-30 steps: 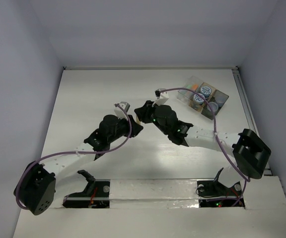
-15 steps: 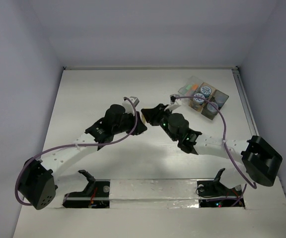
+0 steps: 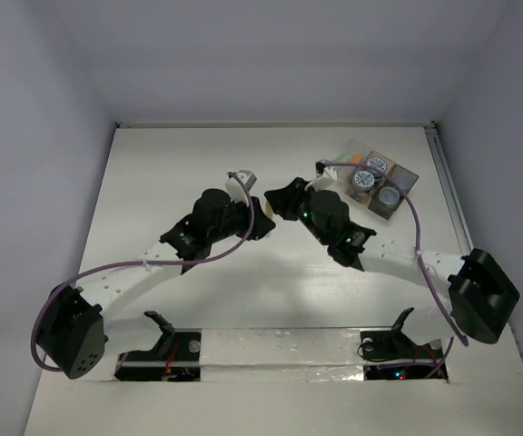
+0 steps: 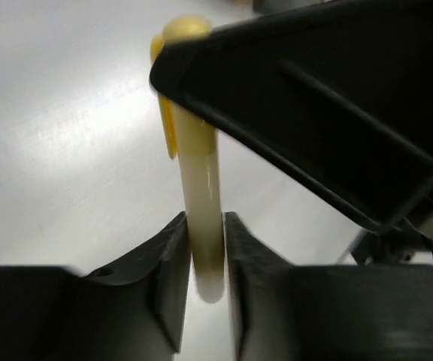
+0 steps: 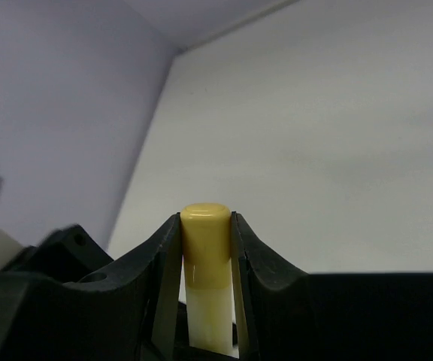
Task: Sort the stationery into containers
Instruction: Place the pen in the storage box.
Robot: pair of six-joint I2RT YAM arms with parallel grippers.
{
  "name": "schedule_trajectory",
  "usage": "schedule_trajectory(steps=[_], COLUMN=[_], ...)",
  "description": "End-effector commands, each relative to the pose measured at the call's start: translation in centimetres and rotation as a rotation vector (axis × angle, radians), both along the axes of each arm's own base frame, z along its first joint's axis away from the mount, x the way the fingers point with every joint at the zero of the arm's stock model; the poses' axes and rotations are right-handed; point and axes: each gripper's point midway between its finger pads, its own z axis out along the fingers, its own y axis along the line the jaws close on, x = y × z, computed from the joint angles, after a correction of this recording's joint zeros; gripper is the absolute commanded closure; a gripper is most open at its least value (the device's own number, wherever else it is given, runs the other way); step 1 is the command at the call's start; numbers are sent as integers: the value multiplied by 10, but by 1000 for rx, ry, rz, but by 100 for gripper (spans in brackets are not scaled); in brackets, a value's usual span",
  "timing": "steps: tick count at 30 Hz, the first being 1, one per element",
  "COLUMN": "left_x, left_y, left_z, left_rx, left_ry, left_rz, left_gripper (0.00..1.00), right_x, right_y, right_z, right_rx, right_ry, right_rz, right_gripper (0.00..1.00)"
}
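My right gripper carries the pale stick outward next, to the right in the top view, then down into the clear plastic box [image 3: 351,163], where coloured sticks lie.
A short stick with a cream body and a yellow cap [image 4: 200,173] is held by both grippers at once, above the table's middle. My left gripper [image 4: 205,248] is shut on the cream end. My right gripper [image 5: 206,222] is shut on the yellow cap [image 5: 206,248]. In the top view the two grippers meet tip to tip, left [image 3: 258,219] and right [image 3: 278,203]. The clear plastic box [image 3: 345,160] and the dark tray [image 3: 408,173] sit together at the far right, holding round jars [image 3: 376,165] and some coloured sticks.
Purple cables loop over both arms. The right arm's elbow [image 3: 484,295] hangs near the table's right edge. White walls close the table at the back and both sides.
Both arms have shifted right and a little farther back, so the point where the grippers meet has moved toward the containers. Both stay shut on the stick.
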Motion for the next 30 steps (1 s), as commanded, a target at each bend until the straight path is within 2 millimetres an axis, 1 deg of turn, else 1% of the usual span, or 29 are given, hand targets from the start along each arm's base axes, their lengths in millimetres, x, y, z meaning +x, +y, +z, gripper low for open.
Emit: schedule_trajectory(steps=[1, 2, 3, 4, 6, 7, 8, 9, 10, 11, 12, 13, 14, 15, 16, 17, 18, 19, 20, 21, 22, 23, 24, 25, 26, 27, 28, 29, 30], left_x=[28, 23, 15, 10, 0, -4, -8, -9, -14, -18, -20, -23, -25, -26, -26, -25, -25, -25, -25, -25, -24, -24, -24, -25, -25, -25, -25, -24, -25], left_y=[-3, -1, -3, 0, 3, 6, 11, 13, 17, 16, 18, 20, 20, 20, 20, 21, 21, 21, 21, 21, 21, 22, 21, 21, 21, 21, 21, 21, 21], left_z=[93, 87, 81, 66, 60, 51, 54, 53, 53, 54, 56, 54, 53, 54, 50, 47, 47, 41, 38, 37, 33, 31, 29, 26, 25, 23, 22, 21, 21], left_rx=[-265, -267, -267, -249, -246, -232, -236, -232, -232, -241, -250, -260, -266, -275, -267, -262, -261, -248, -243, -242, -234, -230, -230, -225, -220, -212, -208, -204, -204], left_ry=[-345, -331, -321, -298, -290, -280, -293, -297, -306, -315, -323, -329, -330, -339, -337, -339, -344, -344, -343, -344, -340, -339, -340, -337, -340, -334, -332, -331, -331], left_rz=[80, 72, 47, 46, 34, 33, 36, 41, 37, 26, 26, 24, 22, 16, 16, 20, 19, 15, 14, 12, 14, 15, 13, 9, 5, 2, 3, 4, 4], left_gripper=[74, 65, 50, 44, 33, 25, 22, 19, 12, 10, 1, 1, 1, 1, 1, 1, 1, 1, 1, 1, 1, 1, 1, 1, 1, 1, 1, 1, 1], right_x=[12, 29, 58, 73, 102, 125, 135, 146, 154, 168, 175, 181, 190, 196, 203, 210, 218, 224, 231, 238, 242, 247, 251, 256, 260, 266, 271, 273, 277], right_y=[-20, -27, -43, -52, -72, -97, -108, -120, -132, -158, -173, -186, -208, -220, -230, -238, -252, -260, -265, -271, -278, -279, -280, -281, -280, -278, -277, -277, -277], right_z=[-53, -49, -25, -17, -9, 7, 10, 8, 10, 15, 17, 21, 27, 30, 23, 24, 29, 29, 15, 20, 19, 7, 4, 7, 2, -13, -12, -17, -30], right_rx=[-219, -219, -209, -207, -213, -197, -195, -198, -198, -204, -204, -196, -188, -189, -202, -204, -211, -216, -231, -239, -252, -269, -282, -281, -283, -293, -286, -285, -287], right_ry=[147, 137, 94, 84, 75, 55, 55, 64, 63, 57, 58, 56, 48, 39, 58, 59, 45, 41, 68, 56, 53, 69, 70, 65, 76, 106, 103, 115, 139], right_rz=[93, 62, 0, -36, -96, -163, -188, -210, -236, -300, -335, -360, -411, -443, -467, -484, -518, -543, -551, -568, -605, -610, -614, -622, -620, -612, -610, -613, -617], right_gripper=[100, 100, 100, 100, 100, 100, 100, 100, 100, 100, 100, 100, 100, 100, 100, 100, 100, 100, 100, 100, 100, 100, 100, 100, 99, 98, 97, 95, 95])
